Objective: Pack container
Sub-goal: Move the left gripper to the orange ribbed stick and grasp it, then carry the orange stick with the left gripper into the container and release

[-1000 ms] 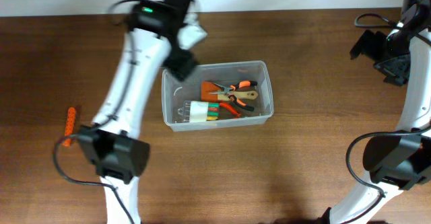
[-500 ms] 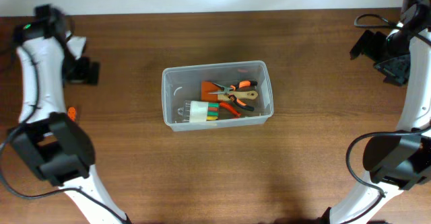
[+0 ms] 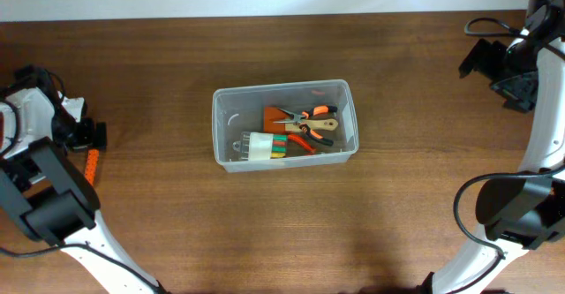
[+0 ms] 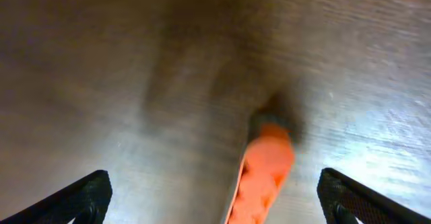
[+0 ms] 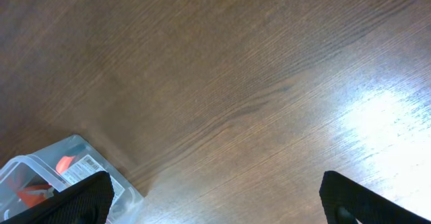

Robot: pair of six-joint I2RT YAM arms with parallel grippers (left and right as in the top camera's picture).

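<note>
The orange tool's upper end [image 3: 93, 154] [image 4: 269, 154] sits nearer one finger than the other, so my left gripper should move down and to the right in the wrist view onto it next.
The clear plastic container [image 3: 231, 123] sits mid-table and holds orange-handled pliers [image 3: 305, 122] and a white pack of coloured bits [image 3: 265, 146]. Its corner also shows in the right wrist view [image 5: 81, 158]. An orange ribbed tool [image 3: 89, 166] lies on the table at the far left. My left gripper [image 3: 88, 135] is open right above its upper end; the left wrist view shows the tool [image 4: 266, 170] between my spread fingers [image 4: 215, 197]. My right gripper [image 3: 499, 64] is open and empty at the far right, well away from the container; its fingers [image 5: 215, 197] frame bare wood.
The wooden table [image 3: 397, 214] ends at a pale strip along the back edge. The arm bases stand at the front left [image 3: 53, 210] and front right [image 3: 512, 210].
My left arm has swung from over the container's back-left corner to the far left and down over the orange tool. The right arm has not moved.
</note>
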